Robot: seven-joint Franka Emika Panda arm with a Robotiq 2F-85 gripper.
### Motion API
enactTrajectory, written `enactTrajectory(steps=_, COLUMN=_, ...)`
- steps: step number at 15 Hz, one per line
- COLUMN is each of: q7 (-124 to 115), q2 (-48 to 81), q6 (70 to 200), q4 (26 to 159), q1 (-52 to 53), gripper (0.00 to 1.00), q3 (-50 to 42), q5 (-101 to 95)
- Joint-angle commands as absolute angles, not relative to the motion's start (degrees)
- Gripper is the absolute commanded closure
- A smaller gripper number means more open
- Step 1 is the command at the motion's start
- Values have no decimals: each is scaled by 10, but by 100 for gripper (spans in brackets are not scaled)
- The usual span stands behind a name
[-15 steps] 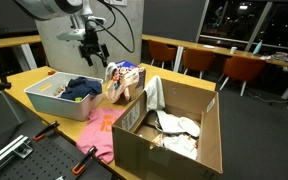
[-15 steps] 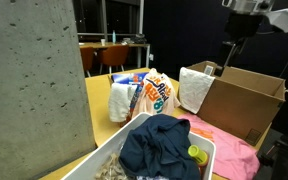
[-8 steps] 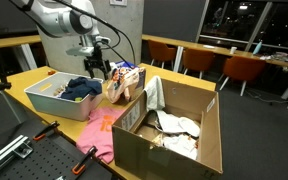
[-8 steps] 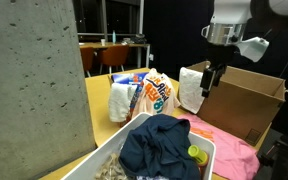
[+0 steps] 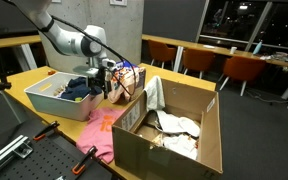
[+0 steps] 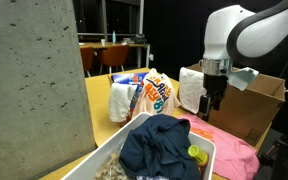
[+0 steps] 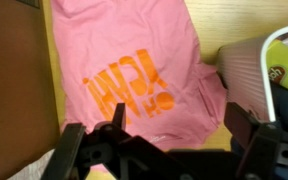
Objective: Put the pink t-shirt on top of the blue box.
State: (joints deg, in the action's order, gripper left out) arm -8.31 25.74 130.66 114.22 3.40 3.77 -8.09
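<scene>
The shirt lies flat and the print's end by the bin is below the robot's open gripper, so next the gripper will lower its spread fingers onto the cloth there.
The pink t-shirt (image 7: pixel 134 70), with an orange print, lies flat on the yellow table between the pale blue-grey bin and the cardboard box. It also shows in both exterior views (image 5: pixel 104 135) (image 6: pixel 231 152). My gripper (image 7: pixel 182 125) is open and empty, hovering well above the table, near the shirt's far end. It shows in both exterior views (image 5: pixel 106 88) (image 6: pixel 212 105). The pale blue-grey bin (image 5: pixel 46 100) (image 6: pixel 104 165) (image 7: pixel 252 65) holds a dark blue garment (image 5: pixel 79 88) (image 6: pixel 159 145). A blue printed box, draped with a cream shirt and a white towel, also shows.
A large open cardboard box (image 5: pixel 189 140) (image 6: pixel 252 100) (image 7: pixel 14 80) with white cloth inside stands right beside the shirt. The blue printed box stands behind the bin. An orange-handled tool (image 5: pixel 84 160) lies near the table's front edge.
My gripper has come down from high above the table toward the pink shirt, but is still well above it. It stays open.
</scene>
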Motion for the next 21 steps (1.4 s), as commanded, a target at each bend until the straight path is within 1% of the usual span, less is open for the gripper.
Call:
enactTrajectory(steps=1, q7=-65, q2=314, q6=1333, q4=1117, q1=31, gripper=0, q3=24, q5=-56)
enactTrajectory(steps=3, q7=-68, q2=342, q6=1353, q4=1110, q1=29, gripper=0, q3=19, q5=-48)
enactTrajectory(steps=9, q7=-69, q2=428, q6=1349, q4=1036, q1=40, gripper=0, q3=17, q5=-45)
enactTrajectory(steps=21, q7=-99, q2=599, q6=1346, q4=863, q1=68, gripper=0, q3=4, q5=-43)
